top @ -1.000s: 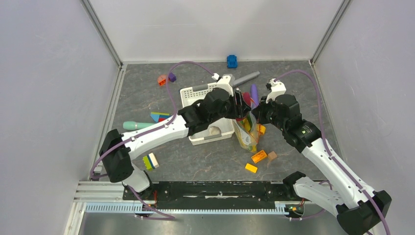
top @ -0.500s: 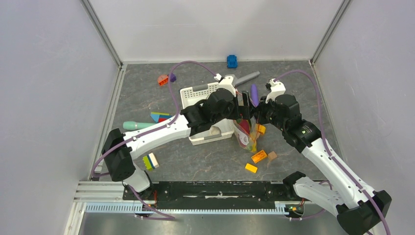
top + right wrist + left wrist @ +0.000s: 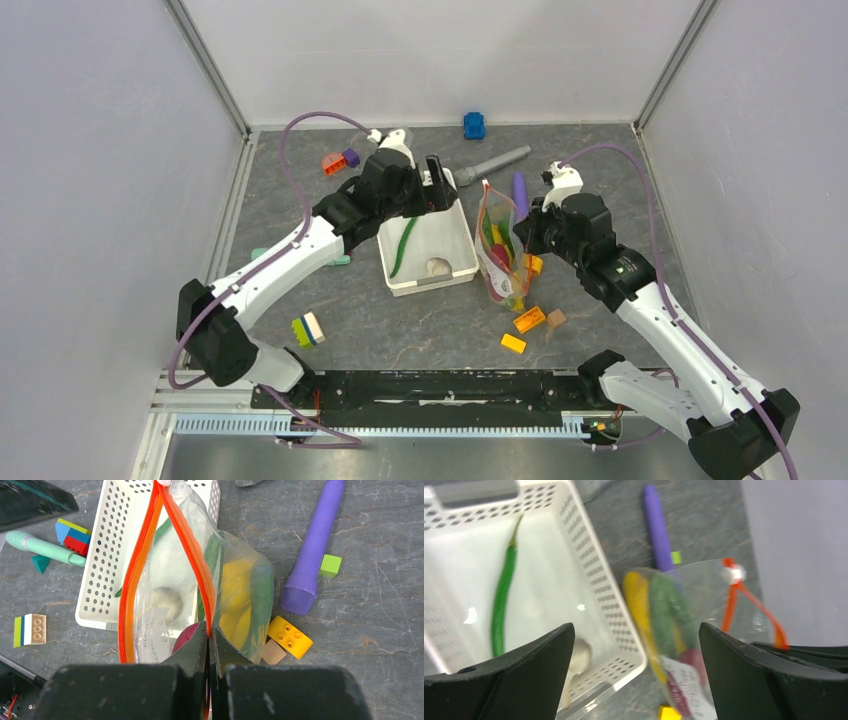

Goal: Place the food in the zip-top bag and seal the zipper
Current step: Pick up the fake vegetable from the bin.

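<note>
My left gripper moves back and down onto the whitish piece next, since it lies at the basket's near end and I hover over the far end.
The clear zip-top bag (image 3: 500,255) hangs open just right of the white basket (image 3: 432,285). My right gripper (image 3: 208,627) is shut on one side of its orange-red zipper (image 3: 192,550), holding the mouth up. Inside the bag lie a yellow banana piece (image 3: 235,595), a dark-green cucumber (image 3: 262,595) and a purple-red sweet potato (image 3: 184,632). A slim green chili pepper (image 3: 501,605) and a whitish piece (image 3: 579,655) rest in the basket (image 3: 599,580). My left gripper (image 3: 437,180) hovers open and holds nothing, over the basket's far end.
A long purple cylinder (image 3: 519,193) lies just beyond the bag and a grey one (image 3: 495,160) behind the basket. Orange and yellow blocks (image 3: 529,319) sit in front of the bag. More blocks (image 3: 308,329) lie front left, and a blue toy (image 3: 474,125) stands by the back wall.
My left gripper opened, dropped the purple-red sweet potato into the bag, then swung back left over the basket. The right gripper kept its hold on the zipper.
</note>
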You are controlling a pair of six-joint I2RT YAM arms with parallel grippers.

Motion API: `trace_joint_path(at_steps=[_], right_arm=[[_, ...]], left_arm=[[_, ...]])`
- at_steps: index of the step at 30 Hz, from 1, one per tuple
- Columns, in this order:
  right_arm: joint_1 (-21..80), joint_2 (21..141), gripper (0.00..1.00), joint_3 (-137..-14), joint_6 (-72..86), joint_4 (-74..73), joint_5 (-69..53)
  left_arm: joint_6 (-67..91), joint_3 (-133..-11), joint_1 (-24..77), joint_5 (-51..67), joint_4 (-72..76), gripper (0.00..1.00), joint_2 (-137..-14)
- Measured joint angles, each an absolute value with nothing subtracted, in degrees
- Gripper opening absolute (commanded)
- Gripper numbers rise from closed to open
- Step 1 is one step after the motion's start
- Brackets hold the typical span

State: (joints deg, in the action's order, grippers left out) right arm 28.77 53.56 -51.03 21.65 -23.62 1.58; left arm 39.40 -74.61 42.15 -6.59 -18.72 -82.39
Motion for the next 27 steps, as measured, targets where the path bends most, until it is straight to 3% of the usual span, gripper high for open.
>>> trace_joint_path(at_steps=[19,27], right_arm=[[28.8,53.5,0.01,-50.7,21.1,-23.7,2.2],[28.8,53.6,0.01,-49.9,21.1,-23.6,2.4]], left_arm=[[39.4,-72.4,39.9,-0.3,-35.1,0.99,-98.0],[39.5,-72.4,39.9,0.6,-35.0,0.93,-104.9]])
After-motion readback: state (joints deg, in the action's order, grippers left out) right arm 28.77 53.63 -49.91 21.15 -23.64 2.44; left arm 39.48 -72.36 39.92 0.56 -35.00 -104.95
